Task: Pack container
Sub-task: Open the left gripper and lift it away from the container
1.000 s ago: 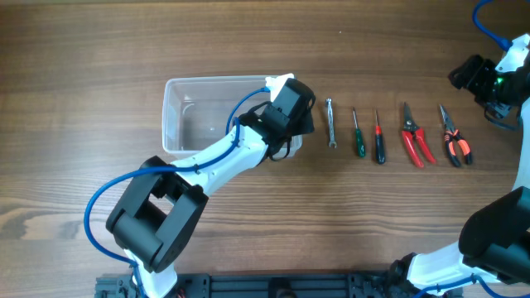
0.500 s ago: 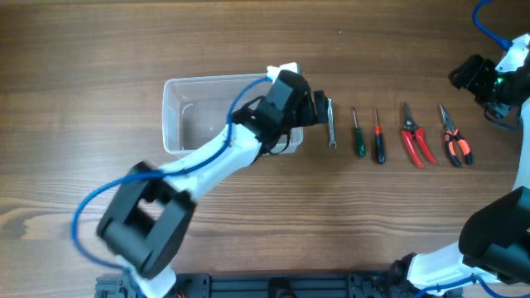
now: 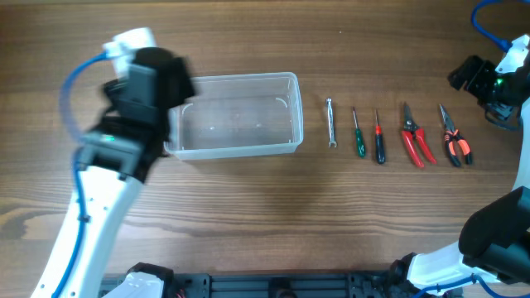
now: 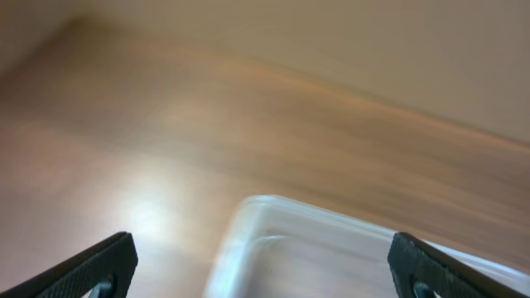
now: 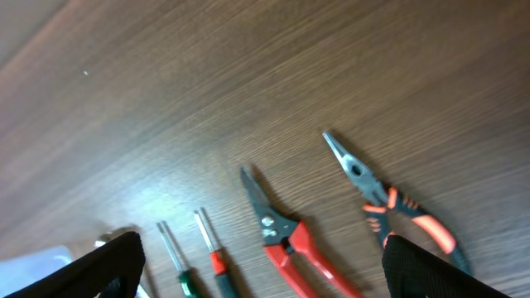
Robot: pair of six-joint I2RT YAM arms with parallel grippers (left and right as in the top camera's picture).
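Observation:
My right gripper should next go down and back toward my base, onto the orange pliers' handle beside the snips, because that handle is below it and nearer my base.
The container (image 3: 240, 150), a clear shallow tub, lies left of centre with nothing showing inside it. My left gripper (image 4: 265, 266) is open and hovers blurred above the tub's left corner (image 4: 248, 217). From overhead its wrist (image 3: 149, 79) hides the fingers. A row of hand tools lies to the right: wrench (image 3: 330, 122), green screwdriver (image 3: 358, 136), red screwdriver (image 3: 379, 139), red snips (image 3: 416, 139) and orange pliers (image 3: 455, 139). My right gripper (image 5: 269, 269) is open above the snips (image 5: 290, 240) and pliers (image 5: 402, 211), holding nothing. It sits at the far right (image 3: 487, 83).
The wooden table (image 3: 248, 215) is bare in front of the tub and the tools. The left arm's base (image 3: 141, 281) and the right arm's base (image 3: 464, 257) stand at the near edge.
My left arm has swung from the container's right end to above its left end. The tub, the tools and the right arm have stayed put.

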